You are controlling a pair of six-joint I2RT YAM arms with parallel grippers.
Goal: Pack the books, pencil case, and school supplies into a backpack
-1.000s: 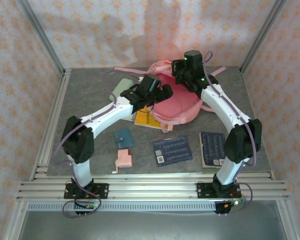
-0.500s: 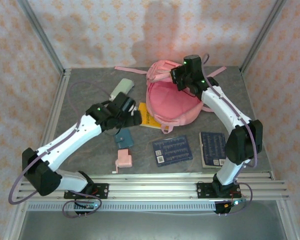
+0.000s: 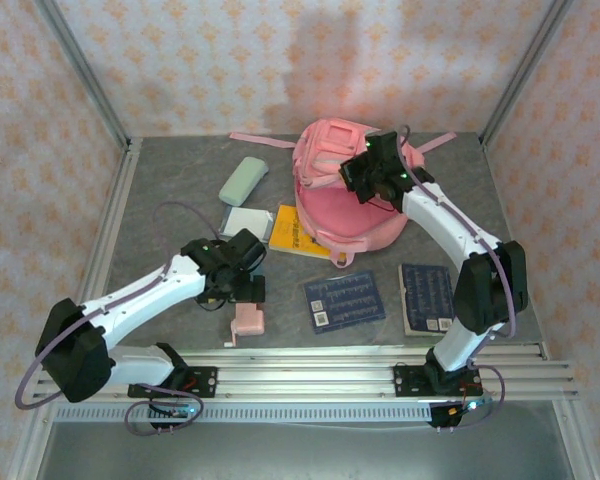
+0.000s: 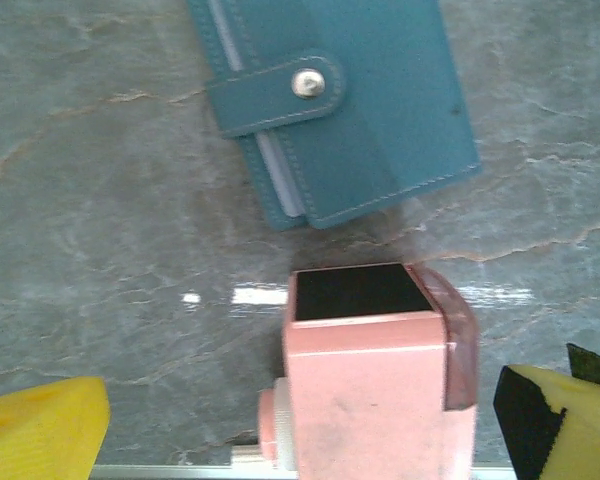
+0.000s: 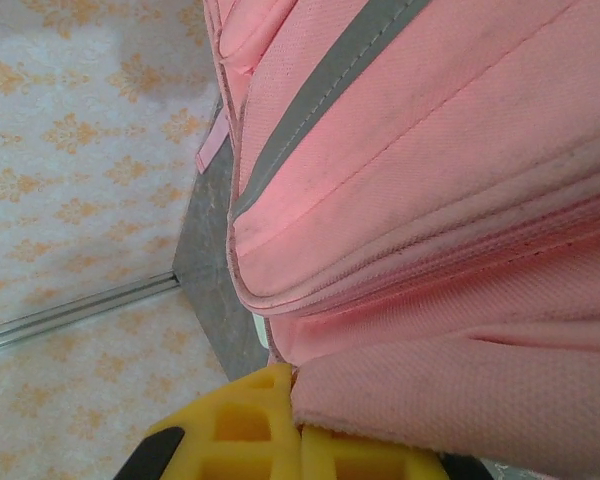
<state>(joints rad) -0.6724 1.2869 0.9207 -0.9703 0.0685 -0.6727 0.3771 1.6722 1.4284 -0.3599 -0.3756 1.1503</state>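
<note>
The left gripper comes down around the small pink gadget's dark far end point(image 3: 248, 308) point(image 4: 365, 298) next, fingers still wide, since the gadget lies below, between them.
The pink backpack point(image 3: 345, 215) lies at the back centre, its top raised. My right gripper point(image 3: 360, 180) is shut on a fold of its pink fabric point(image 5: 460, 400), pinched between yellow fingers point(image 5: 250, 430). My left gripper point(image 3: 245, 292) hangs open low over the table. Its yellow fingers point(image 4: 40, 430) stand wide on either side of the small pink gadget point(image 4: 370, 390). The teal snap case point(image 4: 340, 100) lies just beyond. A yellow book point(image 3: 292, 232) and two navy books point(image 3: 345, 298) point(image 3: 426, 297) lie flat. The sage pencil case point(image 3: 243, 180) and clear packet point(image 3: 245, 221) lie left of the backpack. The stapler is out of view.
Pink straps point(image 3: 255, 139) trail over the grey table toward the back wall. A metal rail point(image 3: 300, 372) runs along the near edge, and frame posts stand at the back corners. Open table surface lies at the near left and far left.
My left arm has swung back from the backpack's mouth to the near left, over the teal case and pink gadget. The right gripper has drawn the backpack's fabric forward, and its top stands higher.
</note>
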